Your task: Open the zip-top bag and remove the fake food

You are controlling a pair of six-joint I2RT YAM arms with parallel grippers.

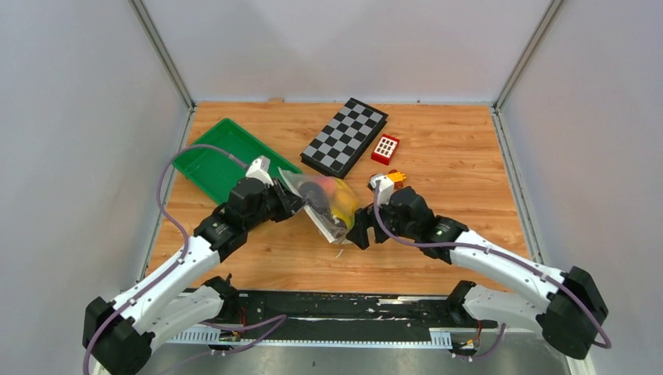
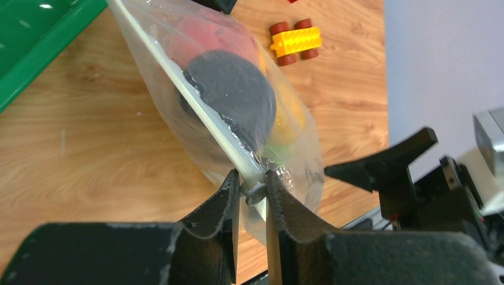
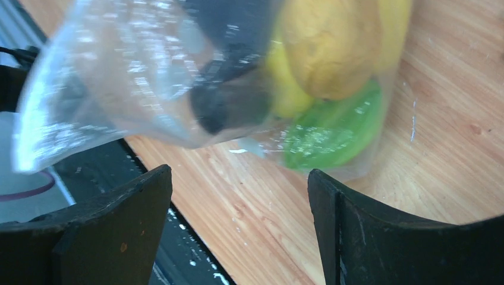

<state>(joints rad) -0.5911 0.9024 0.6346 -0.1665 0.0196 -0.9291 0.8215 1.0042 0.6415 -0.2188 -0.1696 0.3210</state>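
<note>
I should lower my left gripper and draw it back with the hanging bag, then let go of the zip strip point(image 2: 196, 107), because the bare tabletop is below.
The clear zip-top bag point(image 1: 328, 205) hangs between my two grippers at the table's middle, with the fake food inside. My left gripper point(image 2: 252, 187) is shut on the bag's zip strip point(image 2: 196, 107) near its end; in the top view it point(image 1: 293, 199) is at the bag's left edge. Through the plastic I see a dark piece point(image 2: 235, 95), an orange-yellow piece point(image 3: 327, 47) and a green piece point(image 3: 333, 130). My right gripper point(image 3: 238, 196) is open and empty, just short of the bag's lower edge point(image 3: 119, 83); in the top view it point(image 1: 361, 234) is at the bag's near right.
A green tray point(image 1: 215, 160) lies at the back left. A folded chessboard point(image 1: 344, 137) and a red block with white squares point(image 1: 385, 148) lie behind the bag. A yellow toy car point(image 1: 396, 178) sits by the right wrist. The black base rail point(image 1: 336, 305) runs along the near edge.
</note>
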